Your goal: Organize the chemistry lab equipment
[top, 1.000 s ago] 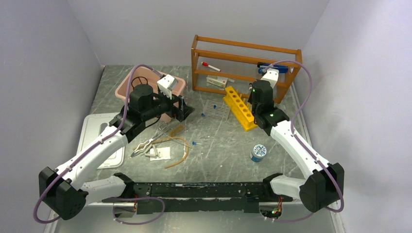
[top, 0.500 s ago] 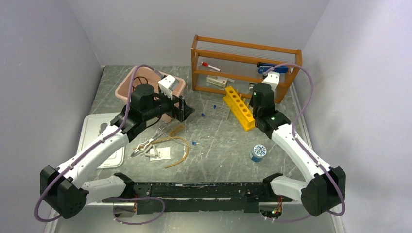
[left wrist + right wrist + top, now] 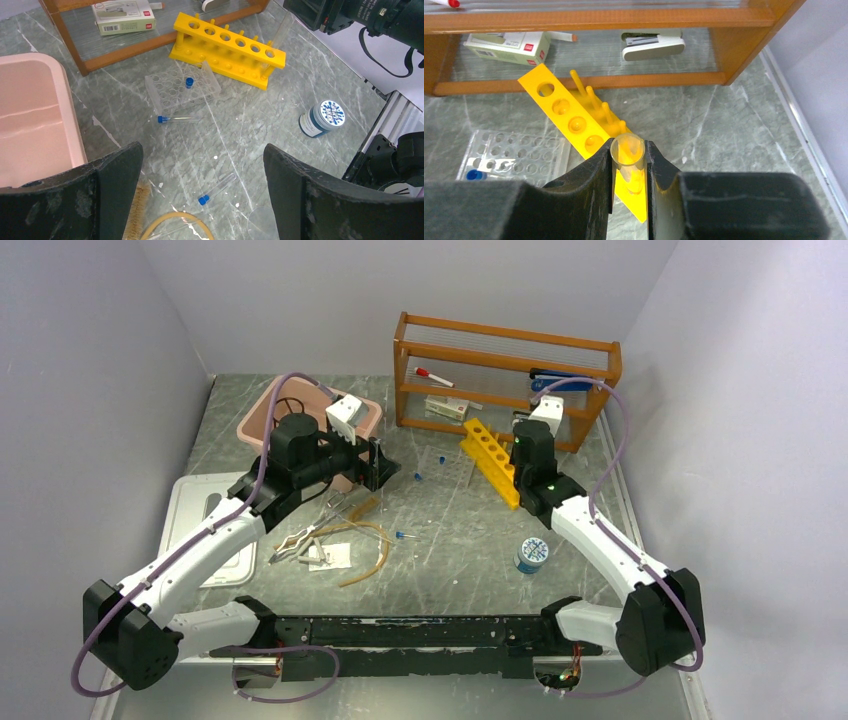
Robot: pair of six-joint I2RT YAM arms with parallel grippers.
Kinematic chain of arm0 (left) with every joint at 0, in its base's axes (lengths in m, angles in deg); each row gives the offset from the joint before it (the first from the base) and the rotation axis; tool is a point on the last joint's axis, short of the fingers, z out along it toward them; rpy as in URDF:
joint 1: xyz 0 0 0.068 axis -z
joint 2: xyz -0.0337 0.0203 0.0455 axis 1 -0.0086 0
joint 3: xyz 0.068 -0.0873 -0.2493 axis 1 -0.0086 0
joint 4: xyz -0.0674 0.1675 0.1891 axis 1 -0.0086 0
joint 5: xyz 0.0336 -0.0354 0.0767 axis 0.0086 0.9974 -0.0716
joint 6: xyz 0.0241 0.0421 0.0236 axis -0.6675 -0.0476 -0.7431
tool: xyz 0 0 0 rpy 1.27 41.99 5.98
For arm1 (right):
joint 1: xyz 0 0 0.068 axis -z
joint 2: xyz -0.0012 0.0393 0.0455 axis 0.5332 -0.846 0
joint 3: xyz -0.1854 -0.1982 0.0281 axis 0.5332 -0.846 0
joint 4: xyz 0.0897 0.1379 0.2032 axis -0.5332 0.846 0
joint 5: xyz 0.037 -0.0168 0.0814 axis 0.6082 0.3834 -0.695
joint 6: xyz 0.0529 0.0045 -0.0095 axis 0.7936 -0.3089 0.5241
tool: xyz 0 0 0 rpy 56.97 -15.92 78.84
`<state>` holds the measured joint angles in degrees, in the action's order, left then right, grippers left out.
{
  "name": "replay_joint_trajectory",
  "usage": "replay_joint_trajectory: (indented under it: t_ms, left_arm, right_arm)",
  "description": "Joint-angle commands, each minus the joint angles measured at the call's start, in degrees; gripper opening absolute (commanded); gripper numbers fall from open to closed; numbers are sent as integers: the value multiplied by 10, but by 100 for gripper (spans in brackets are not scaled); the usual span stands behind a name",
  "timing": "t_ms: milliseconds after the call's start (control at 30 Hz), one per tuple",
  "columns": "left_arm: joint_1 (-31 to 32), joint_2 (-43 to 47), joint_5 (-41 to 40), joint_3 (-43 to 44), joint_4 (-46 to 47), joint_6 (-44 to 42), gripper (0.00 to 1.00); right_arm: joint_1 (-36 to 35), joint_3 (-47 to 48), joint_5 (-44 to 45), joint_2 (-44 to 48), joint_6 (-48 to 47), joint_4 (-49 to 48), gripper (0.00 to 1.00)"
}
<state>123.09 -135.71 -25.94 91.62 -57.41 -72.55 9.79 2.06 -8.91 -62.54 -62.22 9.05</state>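
Note:
My right gripper moves down next and releases the test tube (image 3: 627,149) in the yellow rack's near-end hole (image 3: 634,185) below the gripper, because the tube's tip enters it.
My right gripper (image 3: 629,160) is shut on a clear glass test tube (image 3: 627,149), held upright just over the near end of the yellow test-tube rack (image 3: 574,120). In the top view that gripper (image 3: 518,448) is at the rack (image 3: 488,455). My left gripper (image 3: 201,148) is open and empty, above the table beside the pink bin (image 3: 30,115). Below it lie a blue-capped tube (image 3: 216,187), tan tubing (image 3: 175,222) and a brush (image 3: 135,210). Another capped tube (image 3: 177,119) lies by a clear rack (image 3: 182,86). Silvery tongs (image 3: 295,542) lie near the tubing (image 3: 370,540). A black wire ring stand (image 3: 285,407) sits in the pink bin.
A wooden shelf (image 3: 505,335) at the back holds a red-capped marker (image 3: 433,376), a small box (image 3: 506,46) and a stapler (image 3: 653,44). A blue-labelled jar (image 3: 532,554) stands front right. A white tray (image 3: 190,505) lies at the left.
My right gripper has moved down a little with the test tube, coming over the yellow rack's end. My left arm has barely moved.

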Motion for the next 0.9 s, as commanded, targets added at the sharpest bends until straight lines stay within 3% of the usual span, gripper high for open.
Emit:
replay_joint_trajectory:
  t_ms: [0, 867]
  left_arm:
    - [-2, -1, 9, -3, 2, 1, 93]
    - [-1, -6, 18, -5, 4, 8, 93]
  right_arm:
    - [7, -7, 32, 1, -38, -53, 24]
    - [20, -83, 32, 2, 18, -106, 27]
